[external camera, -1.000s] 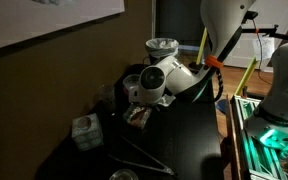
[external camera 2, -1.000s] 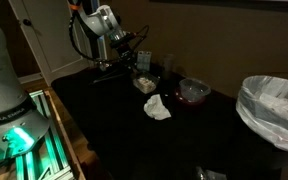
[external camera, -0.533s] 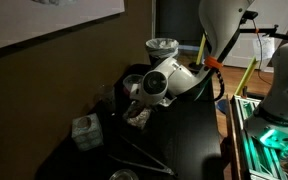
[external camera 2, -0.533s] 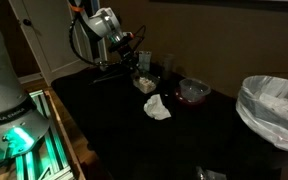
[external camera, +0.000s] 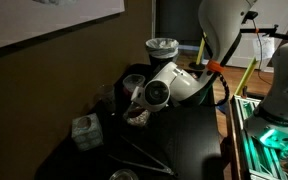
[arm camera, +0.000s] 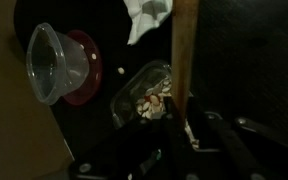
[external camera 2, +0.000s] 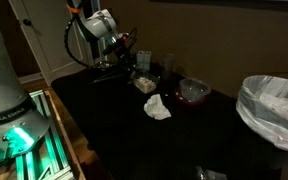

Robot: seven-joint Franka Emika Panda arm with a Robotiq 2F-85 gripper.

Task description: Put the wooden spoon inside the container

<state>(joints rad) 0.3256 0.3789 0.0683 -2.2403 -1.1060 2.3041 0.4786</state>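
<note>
The spoon will go next with my gripper, which will swing outward to the clear plastic container. My gripper leans, so it will tilt more upright over the pale food bits and let go of the spoon.
In the wrist view my gripper (arm camera: 182,126) is shut on the wooden spoon (arm camera: 184,50), a light tan stick that runs straight up the picture from the jaws. A clear plastic container (arm camera: 142,96) holding pale food bits lies just left of the spoon's held end. In both exterior views the gripper (external camera: 136,102) (external camera 2: 132,62) hangs just above that container (external camera: 137,118) (external camera 2: 144,84) near the back of the dark table. The spoon is too dim to make out in the exterior views.
A clear cup (arm camera: 52,62) lies on a red plate (arm camera: 86,68) (external camera 2: 193,92). A white crumpled napkin (arm camera: 147,14) (external camera 2: 157,107) lies nearby. Black tongs (external camera: 134,155) and a grey cube (external camera: 84,132) sit in front. A lined bin (external camera 2: 274,108) stands to one side.
The wrist has turned and dropped slightly toward the clear container. The spoon stays in the jaws.
</note>
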